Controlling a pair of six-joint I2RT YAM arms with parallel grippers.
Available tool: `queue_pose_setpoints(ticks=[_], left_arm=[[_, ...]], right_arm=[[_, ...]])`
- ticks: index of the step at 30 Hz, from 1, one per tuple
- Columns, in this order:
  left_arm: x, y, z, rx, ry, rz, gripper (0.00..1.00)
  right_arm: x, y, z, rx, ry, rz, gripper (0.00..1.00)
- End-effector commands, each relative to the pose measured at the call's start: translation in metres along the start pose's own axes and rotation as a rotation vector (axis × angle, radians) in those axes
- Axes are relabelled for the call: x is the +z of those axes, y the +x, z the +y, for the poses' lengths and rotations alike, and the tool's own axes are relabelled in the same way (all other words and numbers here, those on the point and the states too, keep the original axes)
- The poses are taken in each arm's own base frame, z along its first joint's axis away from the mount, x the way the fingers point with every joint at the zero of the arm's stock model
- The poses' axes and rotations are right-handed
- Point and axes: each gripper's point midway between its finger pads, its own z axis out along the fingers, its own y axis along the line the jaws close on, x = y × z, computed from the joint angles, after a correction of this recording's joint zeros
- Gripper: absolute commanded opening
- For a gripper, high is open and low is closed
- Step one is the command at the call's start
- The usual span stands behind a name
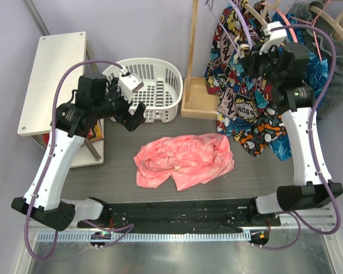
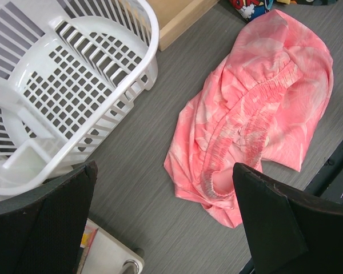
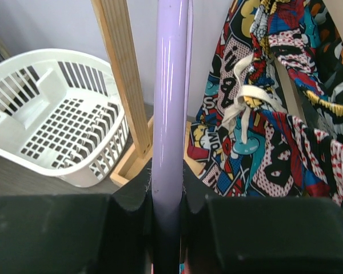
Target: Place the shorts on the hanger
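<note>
My right gripper should next come back from the clothes rack, over the shorts' rack-side end (image 1: 220, 155), and let go of the hanger, because my left gripper is open and can take it.
The coral-pink shorts (image 1: 183, 160) lie crumpled on the grey table, mid-front; in the left wrist view (image 2: 257, 114) their gathered waistband shows. My left gripper (image 1: 134, 116) is open and empty, hovering left of and behind the shorts, next to the basket; in its own view (image 2: 166, 228) the shorts' near corner lies between the spread fingers. My right gripper (image 1: 256, 54) is raised at the clothes rack, shut on the lavender hanger (image 3: 171, 85), whose bar runs up from between the jaws (image 3: 168, 200). The hanger shows faintly in the top view (image 1: 242, 25).
A white slatted basket (image 1: 154, 85) stands at the back left, also in the left wrist view (image 2: 57, 85). A wooden rack post and base (image 1: 195, 85) stand behind. Comic-print garments (image 1: 246, 97) and beige wooden hangers (image 1: 331, 17) hang at right. A white side shelf (image 1: 51, 74) is at left.
</note>
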Motion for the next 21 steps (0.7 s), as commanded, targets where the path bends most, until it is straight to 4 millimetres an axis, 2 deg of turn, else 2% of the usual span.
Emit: queue_pose_setpoints(ticks=[1, 2, 3, 5, 6, 8, 11, 12, 13, 14, 16, 18, 21], left_arm=[[0.002, -0.002, 0.003, 0.001, -0.013, -0.018, 1.00], [0.003, 0.001, 0.003, -0.003, -0.011, -0.013, 1.00], [0.005, 0.003, 0.002, -0.007, -0.009, -0.006, 1.00], [0.009, 0.010, 0.001, -0.019, -0.002, 0.009, 1.00], [0.010, 0.012, -0.001, -0.025, 0.004, 0.014, 1.00], [0.015, 0.019, -0.001, -0.039, 0.005, 0.021, 1.00], [0.023, 0.029, -0.004, -0.093, 0.014, 0.034, 1.00], [0.026, 0.029, -0.007, -0.114, 0.025, 0.028, 1.00], [0.030, 0.035, -0.010, -0.130, 0.041, 0.042, 1.00], [0.031, 0.037, -0.013, -0.138, 0.056, 0.046, 1.00], [0.033, 0.042, -0.027, -0.169, 0.130, 0.067, 1.00], [0.034, 0.041, -0.037, -0.195, 0.187, 0.063, 1.00], [0.031, 0.039, -0.045, -0.213, 0.208, 0.027, 1.00]], right_arm=[[-0.047, -0.028, 0.003, -0.083, 0.044, -0.057, 0.01], [-0.051, -0.018, 0.002, -0.085, 0.052, -0.025, 0.01], [-0.065, -0.018, 0.004, -0.089, 0.066, -0.023, 0.01], [-0.080, 0.008, 0.002, -0.079, 0.094, 0.061, 0.01], [-0.096, 0.009, 0.006, -0.100, 0.095, 0.063, 0.01], [-0.112, 0.036, 0.010, -0.114, 0.086, 0.140, 0.01], [-0.140, 0.062, 0.023, -0.146, 0.036, 0.216, 0.01], [-0.146, 0.070, 0.030, -0.144, 0.009, 0.234, 0.01], [-0.156, 0.088, 0.039, -0.161, -0.045, 0.289, 0.01], [-0.162, 0.097, 0.056, -0.162, -0.149, 0.305, 0.01], [-0.174, 0.119, 0.074, -0.160, -0.256, 0.363, 0.01], [-0.184, 0.126, 0.099, -0.139, -0.405, 0.369, 0.01], [-0.194, 0.137, 0.121, -0.131, -0.551, 0.378, 0.01]])
